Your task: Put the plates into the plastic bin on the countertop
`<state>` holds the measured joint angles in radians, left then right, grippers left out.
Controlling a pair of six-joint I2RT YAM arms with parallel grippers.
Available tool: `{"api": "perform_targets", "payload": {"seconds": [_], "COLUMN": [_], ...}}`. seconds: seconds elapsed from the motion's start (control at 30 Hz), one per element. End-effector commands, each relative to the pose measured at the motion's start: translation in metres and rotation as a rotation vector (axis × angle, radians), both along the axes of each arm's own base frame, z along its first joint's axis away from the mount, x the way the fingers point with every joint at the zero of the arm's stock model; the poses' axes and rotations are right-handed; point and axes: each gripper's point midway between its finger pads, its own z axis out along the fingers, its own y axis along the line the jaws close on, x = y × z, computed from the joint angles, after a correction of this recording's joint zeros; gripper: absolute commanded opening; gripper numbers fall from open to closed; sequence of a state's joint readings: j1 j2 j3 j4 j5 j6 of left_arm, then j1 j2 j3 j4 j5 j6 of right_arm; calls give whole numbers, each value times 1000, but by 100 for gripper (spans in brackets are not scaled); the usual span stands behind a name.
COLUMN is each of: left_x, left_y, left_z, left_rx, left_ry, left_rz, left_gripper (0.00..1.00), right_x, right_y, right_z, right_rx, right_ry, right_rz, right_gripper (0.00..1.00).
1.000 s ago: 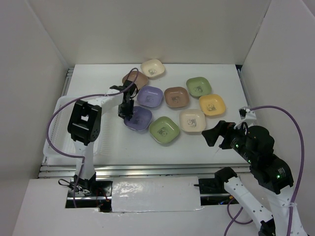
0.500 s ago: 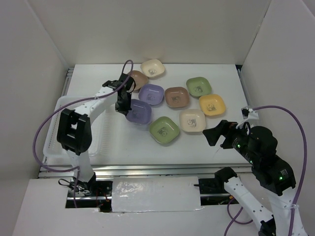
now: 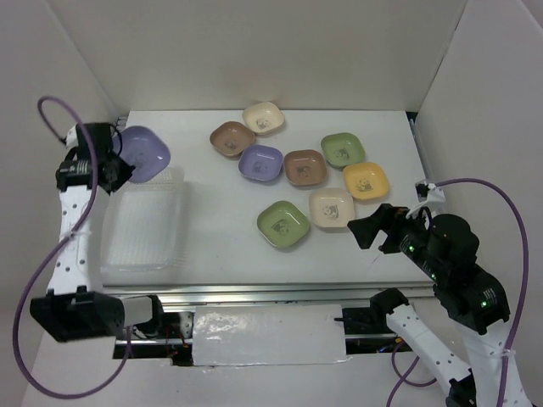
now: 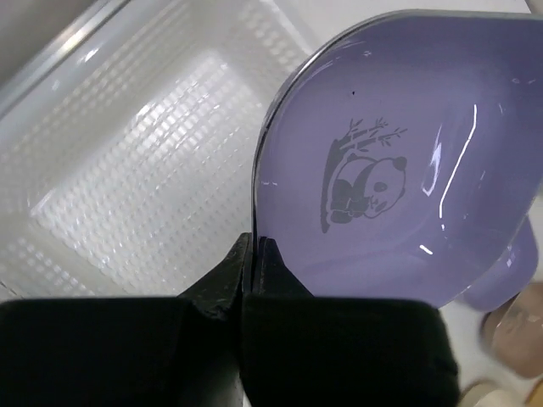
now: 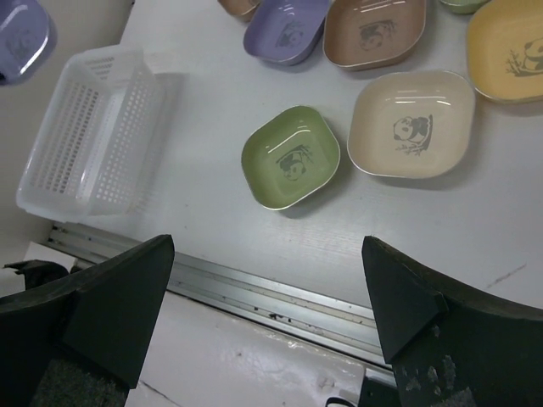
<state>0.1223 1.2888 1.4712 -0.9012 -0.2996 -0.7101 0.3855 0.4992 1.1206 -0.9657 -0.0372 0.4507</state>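
Observation:
My left gripper moves back next and brings the purple plate down into the plastic bin's far end, since the plate still hangs past the bin's far rim.
My left gripper [image 3: 120,168] is shut on the rim of a purple plate [image 3: 144,153] and holds it tilted in the air over the far end of the plastic bin [image 3: 144,254]. In the left wrist view the fingertips [image 4: 254,254] pinch the edge of this plate [image 4: 399,127], with the bin's [image 4: 127,153] mesh floor below. Several plates lie on the countertop [image 3: 221,246]: cream [image 3: 264,118], brown [image 3: 232,138], purple [image 3: 260,162], brown [image 3: 305,167], green [image 3: 343,150], yellow [image 3: 366,181], cream [image 3: 332,208], green [image 3: 283,224]. My right gripper [image 3: 373,229] is open and empty, near the front right.
White walls close in the left, back and right sides. A metal rail [image 5: 280,297] runs along the front edge. In the right wrist view the green plate [image 5: 291,167] and cream plate [image 5: 411,124] lie ahead of the open gripper [image 5: 268,246], with the bin [image 5: 93,144] at left.
My left arm has lifted the purple plate from the cluster and swung it left, over the bin's far end. The right arm has hardly moved.

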Motion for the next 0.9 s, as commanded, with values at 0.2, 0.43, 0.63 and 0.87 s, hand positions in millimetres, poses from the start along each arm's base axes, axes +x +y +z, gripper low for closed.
{"api": "perform_targets", "payload": {"seconds": [0.2, 0.43, 0.63, 0.87], "left_x": [-55, -40, -25, -3], "left_y": [23, 29, 26, 23], "left_z": [-96, -144, -179, -161], "left_rx": [-373, -467, -533, -561], "left_ry": [-125, -87, -14, -109], "left_rz": [487, 586, 604, 531], "left_gripper": [0, 0, 17, 90], "right_x": [12, 11, 10, 11], "right_y": [13, 17, 16, 15], "right_z": [20, 19, 14, 11], "right_rx": [57, 63, 61, 55], "right_ry": [-68, -67, -64, -61], "right_rz": [36, 59, 52, 48], "right_gripper": [100, 100, 100, 100]}}
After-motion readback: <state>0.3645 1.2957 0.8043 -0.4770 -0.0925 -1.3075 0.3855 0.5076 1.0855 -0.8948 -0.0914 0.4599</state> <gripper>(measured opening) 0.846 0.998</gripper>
